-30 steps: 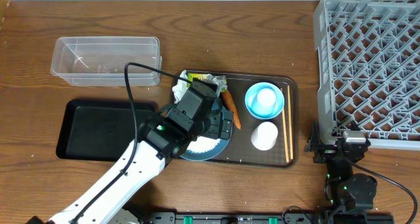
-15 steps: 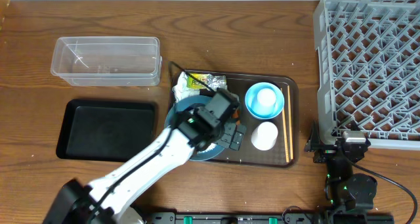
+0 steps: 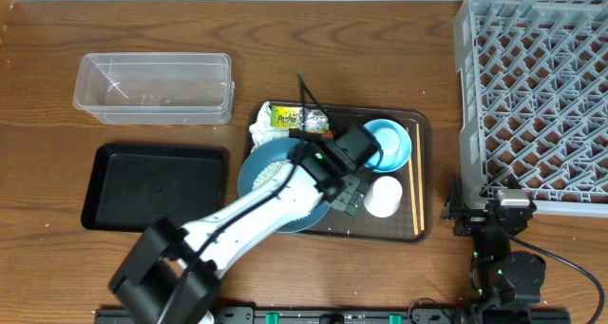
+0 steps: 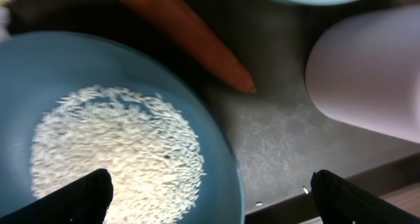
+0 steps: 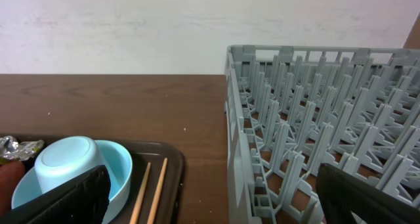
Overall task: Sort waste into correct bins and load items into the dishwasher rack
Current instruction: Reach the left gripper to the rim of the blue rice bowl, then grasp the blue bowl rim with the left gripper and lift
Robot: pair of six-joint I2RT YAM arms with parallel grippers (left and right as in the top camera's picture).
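Note:
My left gripper moves down onto the rice bowl's rim (image 4: 216, 198) on the cup (image 3: 384, 197) side next, as the gap beside the white cup leaves room for one finger.
The wide blue plate-bowl (image 3: 271, 167) with white rice (image 4: 118, 152) sits at the left of the brown tray (image 3: 423, 124). My left gripper (image 3: 349, 193) is open and empty. It hovers low over the plate's right rim (image 4: 216, 198), between the plate and a white cup (image 3: 384, 197). The orange carrot (image 4: 190, 40) lies just ahead of the jaws; the arm hides it from overhead. The wrapper (image 3: 296, 118) and tissue (image 3: 258, 130) lie at the tray's back left. The light-blue bowl (image 3: 391, 145) holds an upturned cup (image 5: 65, 161). Chopsticks (image 3: 417, 177) lie at the tray's right. My right gripper (image 5: 213, 201) is open and empty beside the rack (image 3: 537, 96).
The shallow black tray (image 3: 157, 186) lies at the left front, with the clear plastic tub (image 3: 155, 86) behind it. The grey rack fills the right side of the table. My right arm (image 3: 494, 219) rests at the front right, next to the rack's near corner.
My left arm has swung right, from over the blue plate to the gap between plate and white cup. The plate and rice now show. The right arm has not moved.

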